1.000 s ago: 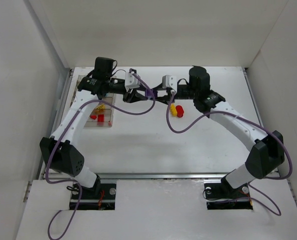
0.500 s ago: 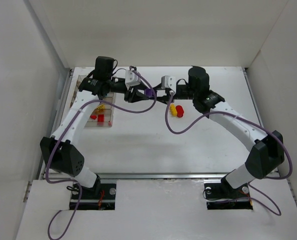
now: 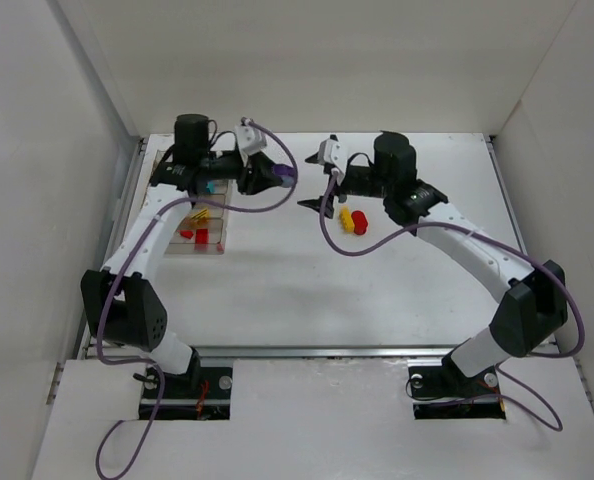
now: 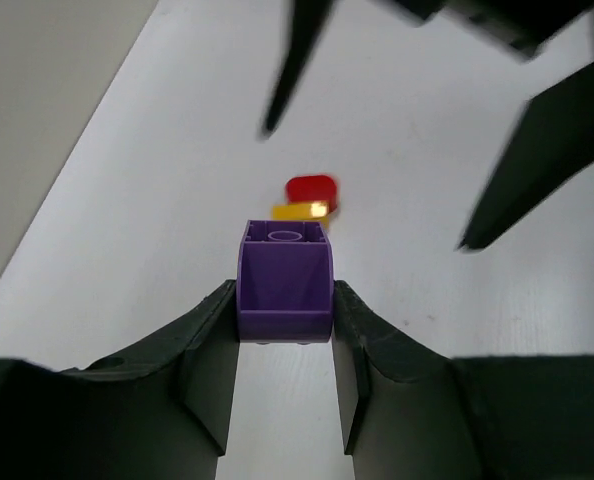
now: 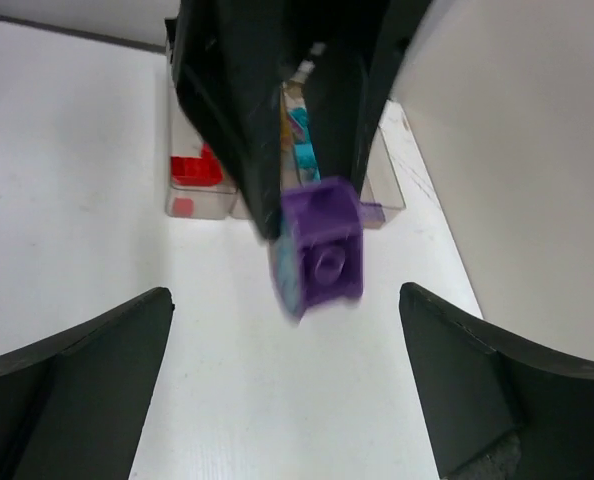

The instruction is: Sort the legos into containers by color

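Note:
The left gripper needs to swing over the far section of the tray, where a purple lego shows, then turn its fingers downward and lower the held lego there.
My left gripper point(image 3: 277, 176) is shut on a purple lego point(image 4: 285, 280), held above the table just right of the containers point(image 3: 220, 232). That smoky clear tray holds red point(image 3: 203, 236), yellow and cyan legos. My right gripper point(image 3: 316, 190) faces the left one a short way apart, wide open and holding nothing. From the right wrist, the purple lego point(image 5: 323, 250) hangs between the left fingers, with a blurred cyan patch beside it; I cannot tell if that is attached. A red lego point(image 3: 359, 219) and a yellow lego point(image 3: 346, 217) lie under the right arm.
White walls close in the table on the left, back and right. The tray point(image 5: 382, 200) lies along the left wall, with red bricks point(image 5: 192, 170) in its near compartment. Purple cables loop from both wrists over the middle of the table.
The two grippers were together at the purple lego. The right one has opened wide and let go, and the left has pulled back left with the purple lego.

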